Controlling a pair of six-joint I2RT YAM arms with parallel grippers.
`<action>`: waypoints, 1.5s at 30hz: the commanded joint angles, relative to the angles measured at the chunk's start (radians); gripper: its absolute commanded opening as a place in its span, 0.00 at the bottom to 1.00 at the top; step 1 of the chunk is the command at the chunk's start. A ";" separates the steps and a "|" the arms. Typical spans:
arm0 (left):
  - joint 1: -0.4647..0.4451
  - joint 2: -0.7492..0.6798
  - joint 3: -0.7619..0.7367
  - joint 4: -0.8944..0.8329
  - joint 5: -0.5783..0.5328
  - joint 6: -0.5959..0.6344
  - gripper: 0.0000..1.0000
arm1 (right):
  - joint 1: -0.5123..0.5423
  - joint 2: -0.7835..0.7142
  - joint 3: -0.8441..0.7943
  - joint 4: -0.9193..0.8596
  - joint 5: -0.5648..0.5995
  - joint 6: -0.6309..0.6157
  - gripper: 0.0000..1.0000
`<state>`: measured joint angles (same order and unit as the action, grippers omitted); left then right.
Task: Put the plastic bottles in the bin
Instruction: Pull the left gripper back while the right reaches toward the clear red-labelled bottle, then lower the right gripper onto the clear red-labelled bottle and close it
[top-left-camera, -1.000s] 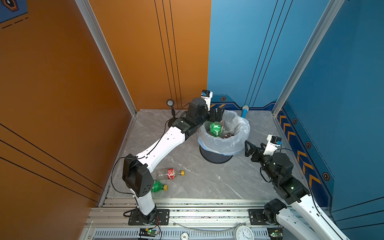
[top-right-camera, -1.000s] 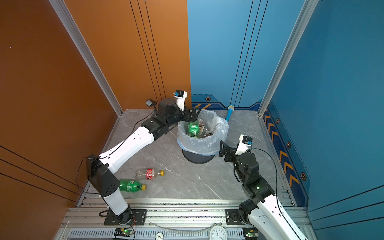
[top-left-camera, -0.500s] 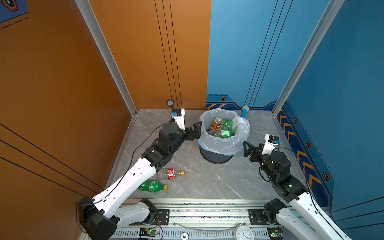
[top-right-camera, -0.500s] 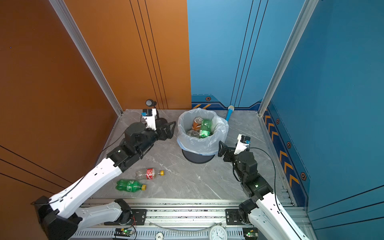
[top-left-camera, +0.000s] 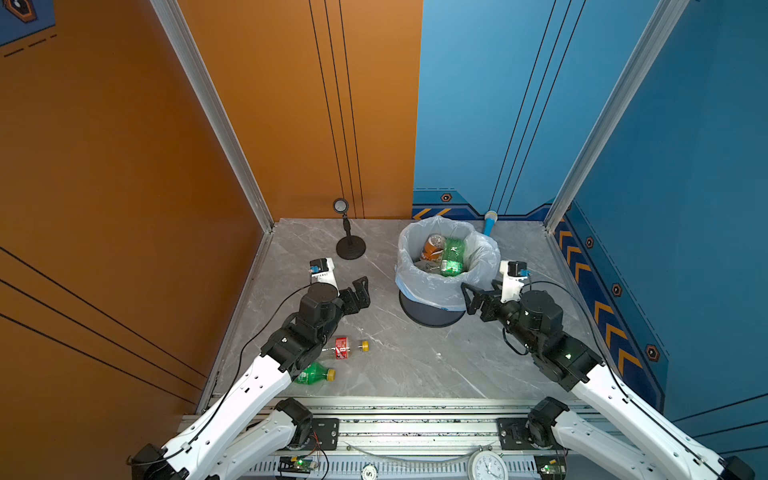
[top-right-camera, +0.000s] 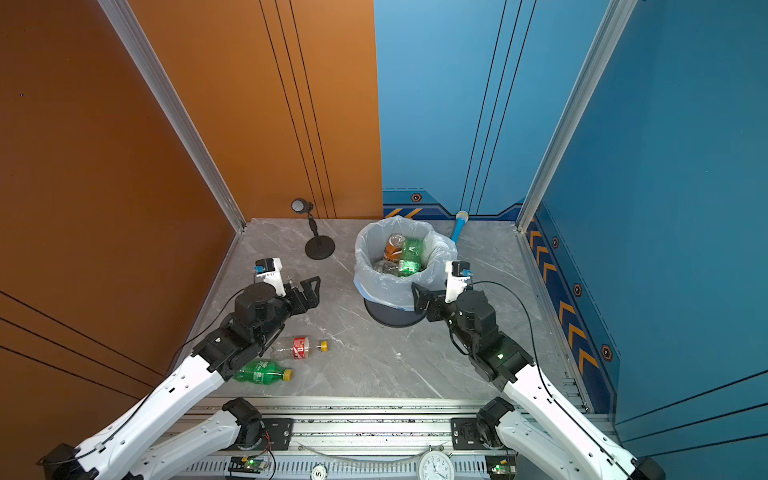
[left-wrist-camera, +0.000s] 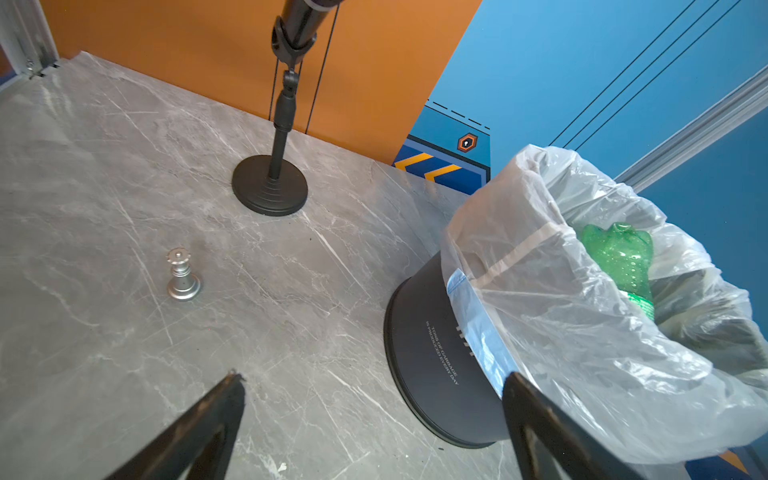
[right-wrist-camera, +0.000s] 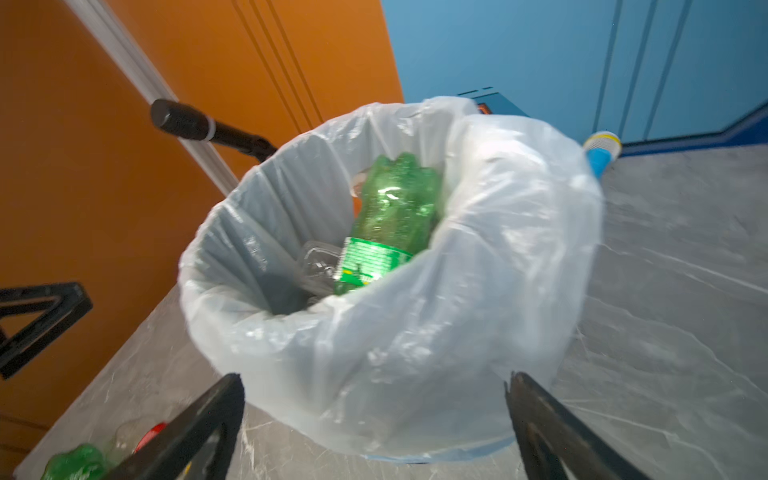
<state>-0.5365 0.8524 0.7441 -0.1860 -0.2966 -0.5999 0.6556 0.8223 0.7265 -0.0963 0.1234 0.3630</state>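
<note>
The right gripper moves down and back from the bin (top-left-camera: 432, 318) onto the red label of the clear bottle (top-left-camera: 343, 348) next, as the bottle lies free of my other arm.
The bin (top-left-camera: 432, 318) (top-right-camera: 395, 318), a dark tub lined with a white bag, stands at the back middle. It holds a green bottle (top-left-camera: 451, 257) (top-right-camera: 409, 259) (left-wrist-camera: 623, 262) (right-wrist-camera: 386, 224) and an amber bottle (top-left-camera: 432, 247) (top-right-camera: 394, 247). On the floor at the front left lie a clear red-labelled bottle (top-left-camera: 343, 348) (top-right-camera: 297, 348) and a green yellow-capped bottle (top-left-camera: 316, 374) (top-right-camera: 262, 372), partly under my left arm. My left gripper (top-left-camera: 360, 291) (top-right-camera: 309, 289) (left-wrist-camera: 374, 378) hangs open and empty left of the bin. My right gripper (top-left-camera: 468, 299) (top-right-camera: 417, 297) (right-wrist-camera: 374, 378) is open and empty at the bin's right side.
A black round-based stand (top-left-camera: 350, 245) (left-wrist-camera: 270, 187) rises at the back left. A small silver figurine (left-wrist-camera: 182, 276) stands on the floor near it. A blue microphone (top-left-camera: 490, 222) (right-wrist-camera: 598, 153) leans behind the bin. Walls close three sides.
My left arm has swung back from above the bin to the floor on its left, jaws still open. The green bottle now rests in the bin. The right gripper edged toward the bin.
</note>
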 joint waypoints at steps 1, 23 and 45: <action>0.031 -0.035 -0.011 -0.070 -0.037 -0.017 0.98 | 0.139 0.100 0.086 -0.006 -0.022 -0.139 1.00; 0.258 -0.278 -0.098 -0.214 0.032 -0.075 0.98 | 0.463 0.978 0.506 0.101 -0.271 -0.441 1.00; 0.366 -0.300 -0.114 -0.230 0.132 -0.098 0.98 | 0.452 1.391 0.839 -0.005 -0.354 -0.494 0.90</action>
<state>-0.1822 0.5571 0.6411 -0.4034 -0.2001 -0.6830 1.1141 2.1910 1.5223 -0.0544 -0.2108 -0.1223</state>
